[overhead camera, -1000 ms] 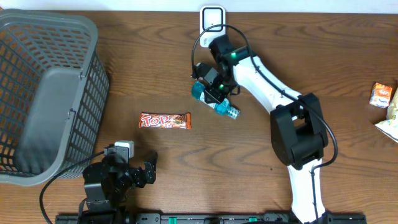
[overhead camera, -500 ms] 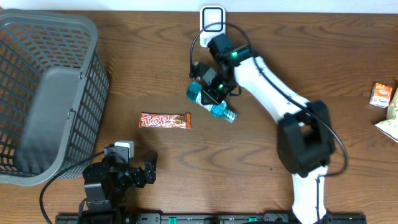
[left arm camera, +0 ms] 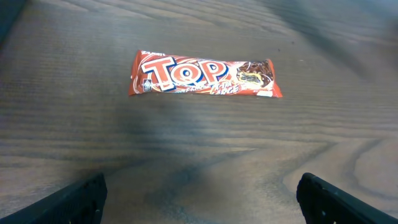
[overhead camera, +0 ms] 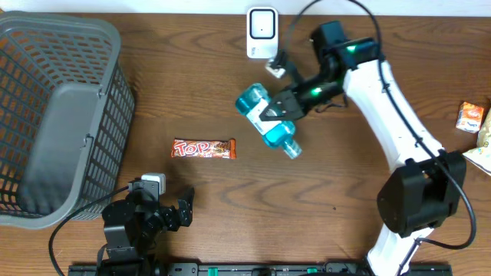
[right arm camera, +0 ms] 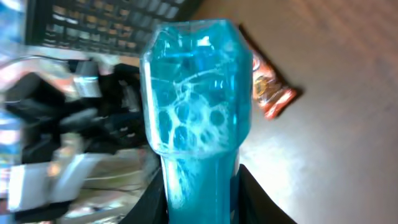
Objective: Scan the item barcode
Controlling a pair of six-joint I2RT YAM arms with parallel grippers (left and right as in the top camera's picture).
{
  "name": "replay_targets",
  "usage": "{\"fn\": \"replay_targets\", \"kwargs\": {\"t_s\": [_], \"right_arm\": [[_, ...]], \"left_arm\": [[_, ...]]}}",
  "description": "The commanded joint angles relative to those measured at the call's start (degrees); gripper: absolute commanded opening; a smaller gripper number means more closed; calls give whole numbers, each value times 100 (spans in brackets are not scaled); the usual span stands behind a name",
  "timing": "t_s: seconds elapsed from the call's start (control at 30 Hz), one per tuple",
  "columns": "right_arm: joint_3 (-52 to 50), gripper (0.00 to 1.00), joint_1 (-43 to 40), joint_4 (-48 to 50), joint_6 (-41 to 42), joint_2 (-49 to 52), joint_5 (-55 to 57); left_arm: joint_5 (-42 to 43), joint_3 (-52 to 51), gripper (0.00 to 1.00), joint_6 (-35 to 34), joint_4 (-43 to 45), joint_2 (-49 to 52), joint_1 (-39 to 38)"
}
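Note:
My right gripper needs to go over the scanner (overhead camera: pixel 261 23) next, then down beside the snack packets, because they are below it and to its right in the overhead view.
A blue transparent bottle (overhead camera: pixel 266 120) hangs above the table, tilted, with my right gripper (overhead camera: pixel 282 106) shut on it. In the right wrist view the bottle (right arm camera: pixel 198 106) fills the middle, and the two black fingers press on its sides at the bottom edge around my right gripper (right arm camera: pixel 202 190). The white barcode scanner (overhead camera: pixel 261 23) stands at the table's far edge, just above and left of the bottle. My left gripper (overhead camera: pixel 184 207) rests at the front left, open and empty; in its own view the gripper (left arm camera: pixel 202 199) faces a red Top candy bar (left arm camera: pixel 204 77).
The Top candy bar (overhead camera: pixel 203 149) lies on the wood left of the bottle. A grey mesh basket (overhead camera: pixel 54 115) takes up the left side. Small snack packets (overhead camera: pixel 471 116) lie at the right edge.
My right arm has swung to the right, away from the scanner, and lifted the bottle, which now looks larger and sits slightly further right. The left arm has stayed still.

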Motion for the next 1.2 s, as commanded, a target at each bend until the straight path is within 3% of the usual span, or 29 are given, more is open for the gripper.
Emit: {"fn": "replay_targets", "kwargs": {"t_s": [0.0, 0.13, 0.27, 0.57, 0.87, 1.17], "right_arm": [[22, 1, -203, -400, -848, -22, -1032], [20, 1, -334, -855, -1399, -22, -988], [20, 1, -341, -476, -1412, -22, -219], [20, 1, -321, 1814, 660, -22, 2146], [20, 1, 52, 3777, 667, 13, 5324], [20, 2, 315, 5436, 426, 511, 6161]], "left_arm": [[13, 7, 98, -7, -17, -4, 17], [13, 7, 98, -7, -17, -4, 17], [11, 7, 98, -7, -17, -4, 17], [13, 7, 98, -7, -17, -4, 17], [13, 7, 98, -7, -17, -4, 17], [11, 7, 98, -7, -17, -4, 17]]}}
